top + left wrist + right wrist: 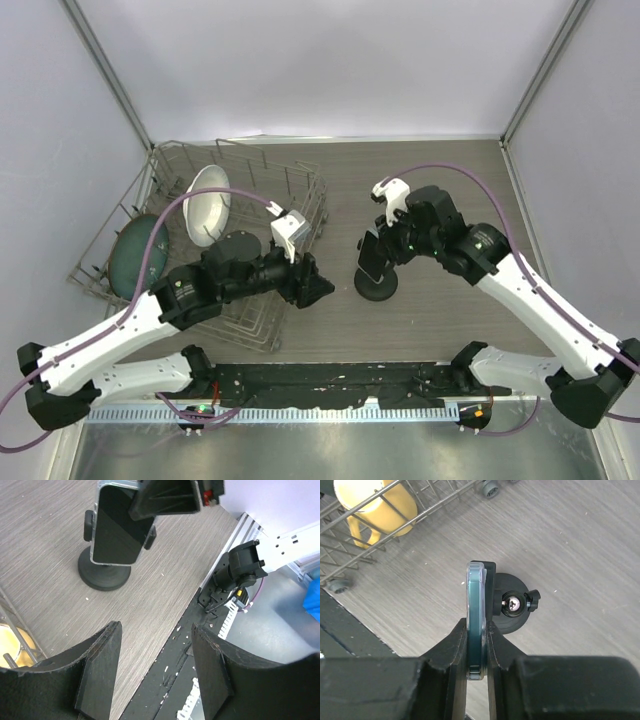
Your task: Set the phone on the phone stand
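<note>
My right gripper should move outward with a turn, over the bare tabletop (540, 512) beside the rack's far end (355, 213), and let go, because the stand's clamp arms are on both sides of the phone.
The phone (369, 256) stands upright with its dark screen facing left, against the top of the phone stand (377, 286). My right gripper (388, 240) is shut on the phone's upper edge. In the right wrist view the phone (475, 605) is seen edge-on, pinched between my fingers, my gripper (476, 650) around it and the stand (514, 605) right behind it. In the left wrist view the phone (119, 527) sits between the stand's side clamp arms above the round base (104, 575). My left gripper (318, 290) is open and empty, left of the stand; its jaws (156, 652) are spread high above the tabletop, by the right side of the rack.
A wire dish rack (292, 205) stands at the left with a white bowl (208, 205), a green dish (137, 255) and a yellow cup (375, 505). A black mounting strip (330, 380) runs along the near edge.
</note>
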